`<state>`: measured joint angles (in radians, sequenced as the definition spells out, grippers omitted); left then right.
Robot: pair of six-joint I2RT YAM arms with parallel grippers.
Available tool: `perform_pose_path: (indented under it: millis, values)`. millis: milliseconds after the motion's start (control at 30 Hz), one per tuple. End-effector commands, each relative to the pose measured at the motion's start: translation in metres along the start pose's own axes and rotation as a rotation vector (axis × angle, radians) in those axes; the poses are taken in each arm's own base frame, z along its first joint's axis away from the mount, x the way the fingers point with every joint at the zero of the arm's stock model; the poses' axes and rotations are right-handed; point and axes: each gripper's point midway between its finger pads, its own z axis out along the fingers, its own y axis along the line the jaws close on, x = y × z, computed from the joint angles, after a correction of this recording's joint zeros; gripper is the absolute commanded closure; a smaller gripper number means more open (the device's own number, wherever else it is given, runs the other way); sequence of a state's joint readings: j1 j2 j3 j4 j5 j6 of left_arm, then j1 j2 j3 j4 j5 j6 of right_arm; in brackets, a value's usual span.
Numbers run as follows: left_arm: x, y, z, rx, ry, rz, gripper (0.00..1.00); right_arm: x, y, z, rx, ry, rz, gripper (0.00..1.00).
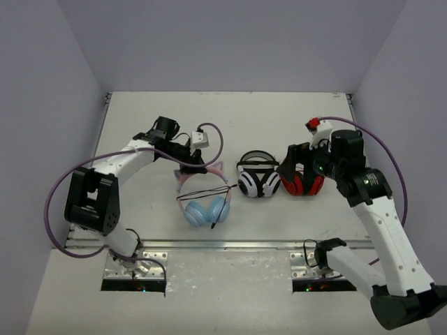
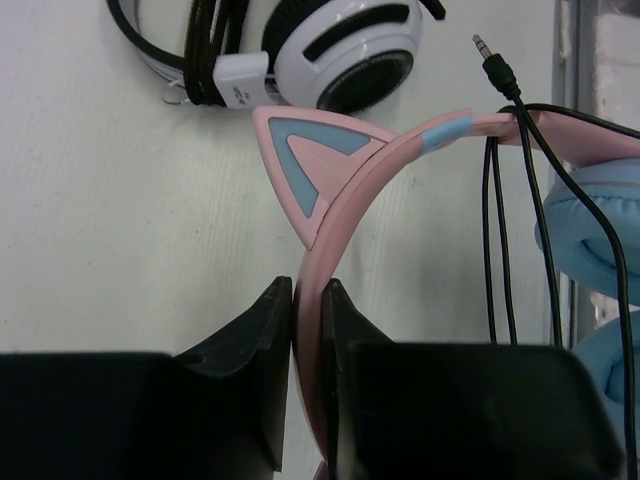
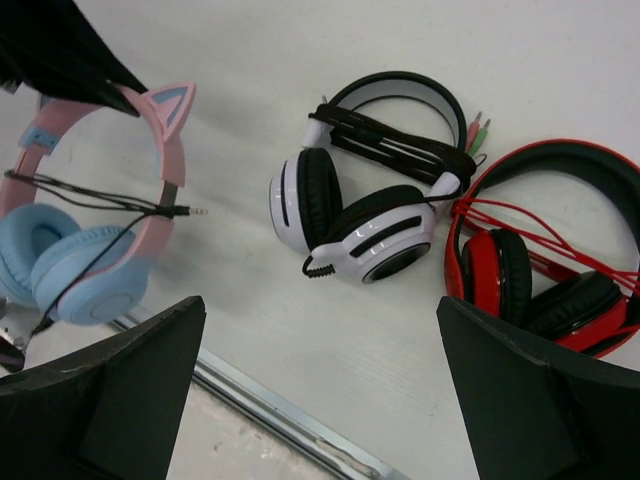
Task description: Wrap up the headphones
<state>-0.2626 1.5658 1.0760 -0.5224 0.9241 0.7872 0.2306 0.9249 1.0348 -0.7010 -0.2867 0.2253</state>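
Observation:
The cable loops over the headband, so my left gripper moves outward and down next to release the headband (image 2: 330, 190) on the tabletop (image 2: 150, 262) beside the white-and-black pair.
The headphones (image 1: 206, 208) are held above the table left of centre, with light-blue ear cups and a pink cat-ear headband (image 2: 330, 190). Their thin black cable (image 2: 495, 240) is looped over the headband, and the jack plug (image 2: 497, 68) is free. My left gripper (image 1: 190, 165) is shut on the top of the pink headband, which sits pinched between the jaws in the left wrist view (image 2: 308, 300). The right wrist view shows the headphones (image 3: 90, 265) at the left. My right gripper (image 1: 295, 165) hovers open and empty above the red pair, its jaws wide apart (image 3: 320, 305).
A white-and-black pair (image 1: 257, 179) with its cable wrapped round the band lies in the middle. A red-and-black pair (image 1: 304, 183) lies to its right, under my right gripper. A metal strip (image 1: 230, 244) runs along the table's front edge. Walls stand on three sides.

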Motion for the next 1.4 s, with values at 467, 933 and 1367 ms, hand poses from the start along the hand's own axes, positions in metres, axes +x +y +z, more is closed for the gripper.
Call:
perform_pose_path:
  millis: [467, 933, 1367]
  values:
    - [0.025, 0.072, 0.015, 0.089, 0.012, 0.030, 1.00, -0.009, 0.041, -0.030, -0.150, -0.171, -0.084, 0.01]
    - [0.034, 0.117, 0.050, 0.201, 0.096, 0.040, 1.00, -0.008, 0.067, -0.057, -0.261, -0.240, -0.097, 0.01]
    - [0.055, 0.149, 0.076, 0.221, 0.119, 0.010, 0.95, -0.001, 0.074, -0.051, -0.322, -0.233, -0.097, 0.01]
